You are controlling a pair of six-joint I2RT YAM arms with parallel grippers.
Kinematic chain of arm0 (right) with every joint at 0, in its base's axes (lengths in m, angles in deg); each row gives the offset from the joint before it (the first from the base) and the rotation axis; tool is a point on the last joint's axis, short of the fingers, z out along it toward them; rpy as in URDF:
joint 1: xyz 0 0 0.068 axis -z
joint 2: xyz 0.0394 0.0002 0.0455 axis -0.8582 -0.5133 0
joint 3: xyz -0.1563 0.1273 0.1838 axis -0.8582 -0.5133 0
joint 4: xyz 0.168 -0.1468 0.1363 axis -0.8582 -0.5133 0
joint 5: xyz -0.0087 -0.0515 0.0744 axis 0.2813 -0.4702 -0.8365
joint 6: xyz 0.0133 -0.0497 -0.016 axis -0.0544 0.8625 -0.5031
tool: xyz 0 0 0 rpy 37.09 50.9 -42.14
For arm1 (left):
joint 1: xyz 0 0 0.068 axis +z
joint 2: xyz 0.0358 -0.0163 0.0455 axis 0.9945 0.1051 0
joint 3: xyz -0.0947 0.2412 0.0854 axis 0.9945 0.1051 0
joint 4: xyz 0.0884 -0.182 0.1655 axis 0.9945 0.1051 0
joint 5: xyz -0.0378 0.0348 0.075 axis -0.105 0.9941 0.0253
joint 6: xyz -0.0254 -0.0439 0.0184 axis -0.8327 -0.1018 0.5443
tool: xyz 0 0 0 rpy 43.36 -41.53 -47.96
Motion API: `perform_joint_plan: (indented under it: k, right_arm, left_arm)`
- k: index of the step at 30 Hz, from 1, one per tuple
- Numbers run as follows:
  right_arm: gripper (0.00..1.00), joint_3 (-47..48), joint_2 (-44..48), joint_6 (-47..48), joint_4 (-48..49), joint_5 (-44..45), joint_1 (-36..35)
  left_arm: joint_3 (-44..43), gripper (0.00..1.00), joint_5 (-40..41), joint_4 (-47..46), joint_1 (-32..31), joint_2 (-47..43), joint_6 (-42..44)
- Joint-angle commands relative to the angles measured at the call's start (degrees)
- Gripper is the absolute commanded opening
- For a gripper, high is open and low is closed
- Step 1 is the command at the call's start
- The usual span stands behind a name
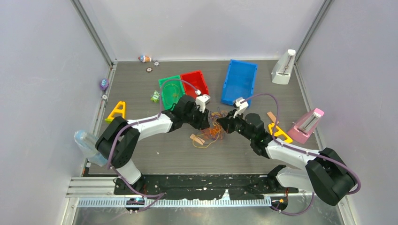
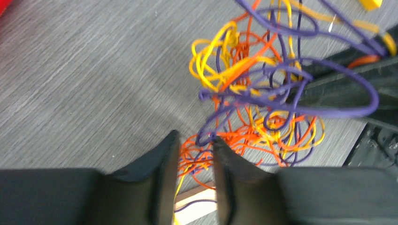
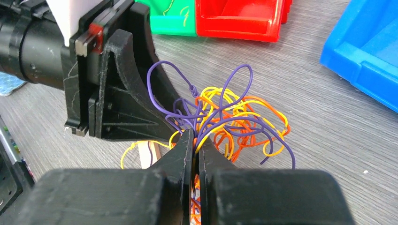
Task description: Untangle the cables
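Observation:
My right gripper draws away from my left gripper, toward the yellow piece, next and releases the bunch there, since the loops crowd together between both grippers.
The cables (image 1: 215, 129) are one tangle of yellow, orange-red and purple loops at the table's middle, between my two grippers. My left gripper (image 1: 208, 123) is at the tangle's left edge. In the left wrist view its jaws (image 2: 195, 140) stand a little apart, with orange strands (image 2: 192, 157) lying between the tips. My right gripper (image 1: 225, 125) is at the tangle's right edge. In the right wrist view it (image 3: 196, 138) is shut on a bunch of purple, yellow and orange strands, and the loops (image 3: 230, 115) fan out beyond its tips.
A tan block (image 1: 197, 138) lies under the tangle's near-left side. Green (image 1: 171, 91), red (image 1: 195, 82) and blue (image 1: 239, 80) bins stand behind. A yellow piece (image 1: 280, 133) and a pink metronome (image 1: 306, 124) are at the right, and a yellow A-shape (image 1: 117, 111) at the left.

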Motion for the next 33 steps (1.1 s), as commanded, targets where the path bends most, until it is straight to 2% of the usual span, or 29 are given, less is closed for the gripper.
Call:
perform_joint_plan:
  k: [1, 3, 4, 7, 11, 17, 20, 29, 30, 33]
  right_arm:
    - [0.07, 0.74, 2.28, -0.11, 0.3, 4.65, 0.07]
    - [0.06, 1.29, 2.96, -0.73, -3.0, 10.83, 0.07]
    - [0.05, 1.52, 3.45, -1.31, -5.68, 15.89, 0.07]
    - [0.05, 1.75, 4.28, -2.37, -8.15, 21.87, 0.19]
    - [0.05, 1.82, 4.23, -2.24, -7.74, 21.19, 0.24]
    - [0.05, 2.5, 2.84, -1.89, -7.57, 18.94, 0.24]
    - [0.05, 2.43, 2.72, -1.87, -7.11, 18.0, 0.24]
    - [0.06, 2.07, 2.84, -2.17, -6.01, 16.23, 0.28]
    - [0.06, 1.92, 2.92, -2.17, -5.97, 16.27, 0.25]
    - [0.05, 1.69, 3.53, -2.21, -6.27, 17.04, 0.24]
  left_arm:
    - [-2.12, 0.18, -3.38, 1.63, -0.18, -0.41, 0.92]
    - [-1.4, 0.0, -2.11, 1.24, -0.17, -1.39, 0.72]
    - [-1.15, 0.0, 0.3, 1.46, -0.18, -1.8, 0.47]
    - [-0.9, 0.02, 4.11, 2.6, -0.17, -2.44, 0.54]
    - [-1.5, 0.18, 2.6, 3.33, -0.18, -2.04, 1.06]
    - [-2.26, 0.59, 0.29, 3.83, -0.18, -0.78, 1.55]
    - [-3.35, 0.64, 1.2, 3.84, -0.18, 1.35, 0.66]
    - [-13.02, 0.61, 2.73, 12.44, -1.16, 11.48, -0.48]
    - [-14.42, 0.57, 2.74, 13.78, -1.37, 12.53, -0.23]
    - [-16.16, 0.22, 2.72, 15.73, -1.5, 13.36, 0.02]
